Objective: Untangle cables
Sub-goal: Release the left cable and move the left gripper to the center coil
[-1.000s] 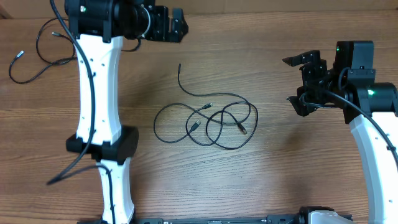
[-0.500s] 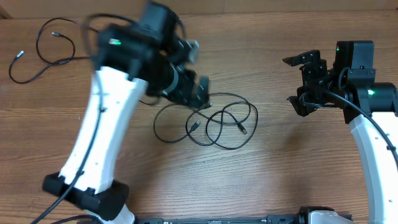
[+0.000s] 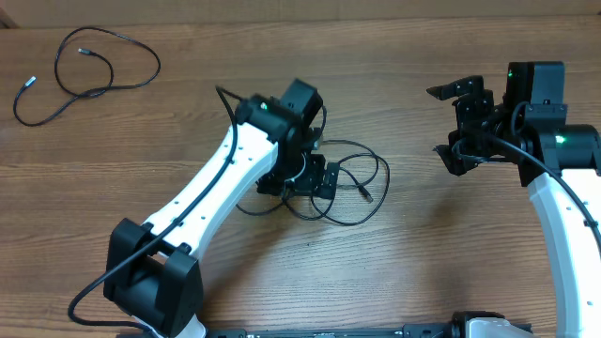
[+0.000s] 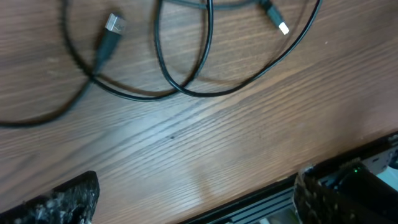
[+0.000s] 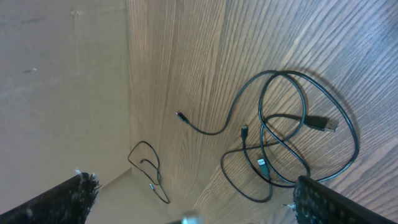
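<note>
I should move my left gripper straight down onto the crossing of the black loops at the tangle's near edge and close, because that crossing is under my open fingers.
The tangled cables [image 3: 355, 184] lie as overlapping black loops at the table's centre. My left gripper [image 3: 302, 180] hangs open right over their left part and hides some of it. In the left wrist view the loops [image 4: 186, 87] and a silvery plug [image 4: 113, 25] lie just beyond the open left gripper [image 4: 199, 202], nothing between its fingers [image 4: 65, 202]. My right gripper [image 3: 449, 122] stands open to the right, apart from the tangle. The right wrist view shows the tangle [image 5: 292, 140] beyond the open right gripper [image 5: 199, 205]. One separate cable [image 3: 94, 61] lies at the far left.
The left arm's white links [image 3: 202, 211] stretch from the front left across the table to the centre. The right arm [image 3: 563, 216] stands along the right edge. A black rail [image 3: 329, 331] runs along the front edge.
The left arm has swung from the back left down onto the tangle at the centre, its gripper still open. The right arm has not moved.
</note>
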You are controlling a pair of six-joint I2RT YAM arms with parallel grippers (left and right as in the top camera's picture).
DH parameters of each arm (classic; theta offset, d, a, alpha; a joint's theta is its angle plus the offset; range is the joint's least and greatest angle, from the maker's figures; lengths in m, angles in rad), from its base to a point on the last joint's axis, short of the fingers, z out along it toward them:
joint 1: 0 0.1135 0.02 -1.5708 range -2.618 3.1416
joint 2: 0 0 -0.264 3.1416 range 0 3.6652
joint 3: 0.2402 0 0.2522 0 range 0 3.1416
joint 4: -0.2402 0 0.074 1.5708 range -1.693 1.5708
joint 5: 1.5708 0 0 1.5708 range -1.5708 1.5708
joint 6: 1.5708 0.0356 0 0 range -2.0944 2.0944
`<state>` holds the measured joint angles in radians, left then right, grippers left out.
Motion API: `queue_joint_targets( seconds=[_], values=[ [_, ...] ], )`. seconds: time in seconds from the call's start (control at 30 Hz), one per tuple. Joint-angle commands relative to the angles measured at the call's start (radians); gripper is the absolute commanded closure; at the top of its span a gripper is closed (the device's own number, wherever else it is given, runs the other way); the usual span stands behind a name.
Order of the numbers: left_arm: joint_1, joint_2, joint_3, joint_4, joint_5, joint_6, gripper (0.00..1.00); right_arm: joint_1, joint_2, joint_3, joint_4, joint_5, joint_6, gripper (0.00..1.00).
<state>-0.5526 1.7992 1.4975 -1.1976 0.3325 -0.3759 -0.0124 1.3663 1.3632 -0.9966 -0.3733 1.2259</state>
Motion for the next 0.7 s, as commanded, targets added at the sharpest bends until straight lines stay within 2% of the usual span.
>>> queue_joint_targets(
  seconds=[0.0,0.1,0.13,0.3,0.4,0.47,0.67],
  values=[
    [-0.013,0.0,-0.11,0.096,0.079,-0.036,0.0,-0.001,0.0,0.013,0.0,0.014,-0.008,0.0],
    [-0.017,0.002,-0.179,0.201,0.071,-0.114,0.0,-0.001,0.0,0.013,0.0,0.014,-0.008,0.0],
    [-0.018,0.002,-0.201,0.243,0.048,-0.173,0.0,-0.001,0.0,0.013,0.0,0.014,-0.008,0.0],
    [-0.025,0.006,-0.28,0.363,-0.097,-0.404,0.09,-0.001,0.0,0.013,0.0,0.014,-0.008,0.0],
    [-0.04,0.012,-0.32,0.428,-0.096,-0.442,0.22,-0.001,0.0,0.013,0.0,0.014,-0.008,0.0],
    [-0.054,0.012,-0.344,0.473,-0.097,-0.448,0.37,-0.001,0.0,0.013,0.0,0.014,-0.008,0.0],
    [-0.104,0.012,-0.366,0.533,-0.13,-0.471,0.4,-0.001,0.0,0.013,0.0,0.014,-0.008,0.0]
  ],
)
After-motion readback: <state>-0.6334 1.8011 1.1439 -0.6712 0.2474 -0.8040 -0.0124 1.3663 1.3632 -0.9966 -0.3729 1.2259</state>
